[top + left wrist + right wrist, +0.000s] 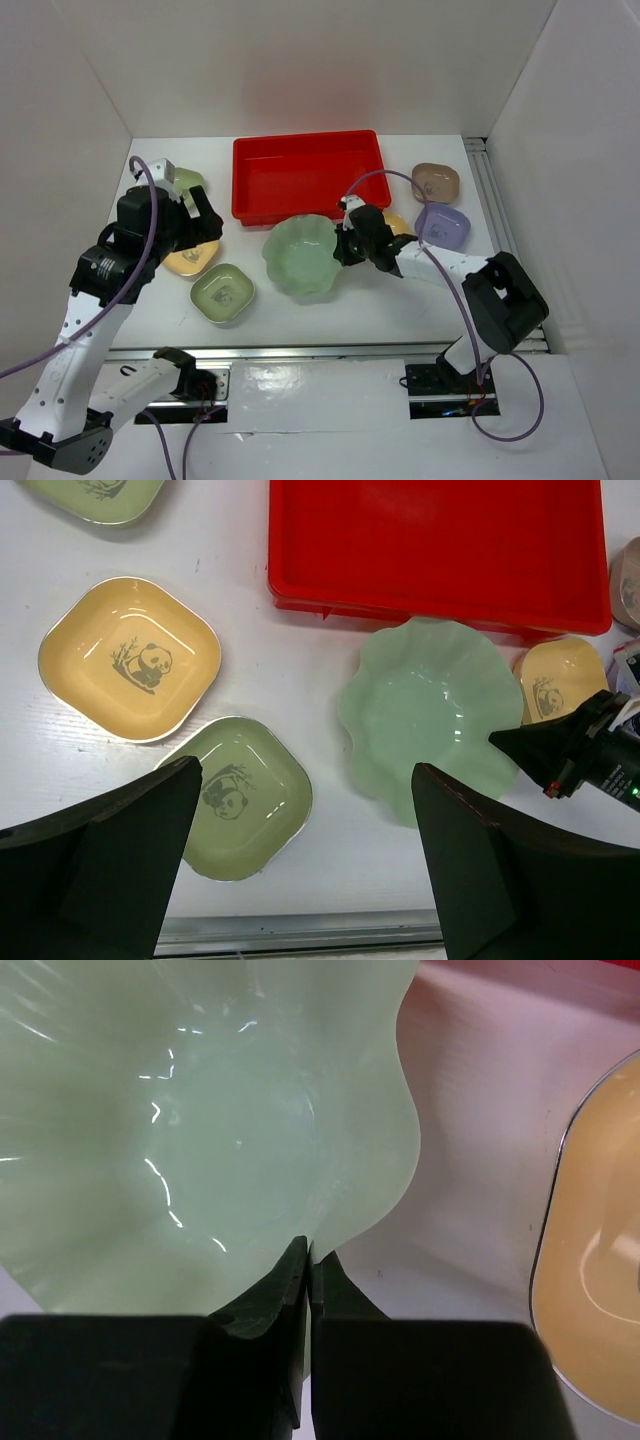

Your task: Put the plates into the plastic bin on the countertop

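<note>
I need to lift the plate up with my right gripper next and carry it outward past the near side of the red bin. Then I need to lower it and release it on the bin's empty bottom.
The red plastic bin (305,175) (440,545) stands at the back middle of the countertop with nothing in it. Just in front of it lies the large pale-green scalloped plate (300,257) (430,715) (180,1130). My right gripper (345,245) (310,1255) is shut on that plate's right rim, with the thin edge pinched between the fingers. My left gripper (203,220) (305,780) hangs open at the left, above a small green plate (222,294) (240,795) and a yellow plate (190,260) (130,658), and holds nothing.
Another yellow plate (397,222) (557,677) (590,1260) lies just right of my right gripper. A lavender plate (443,226) and a beige plate (436,181) sit at the right of the bin. A pale green plate (185,180) (95,495) lies at the back left. White walls enclose the table.
</note>
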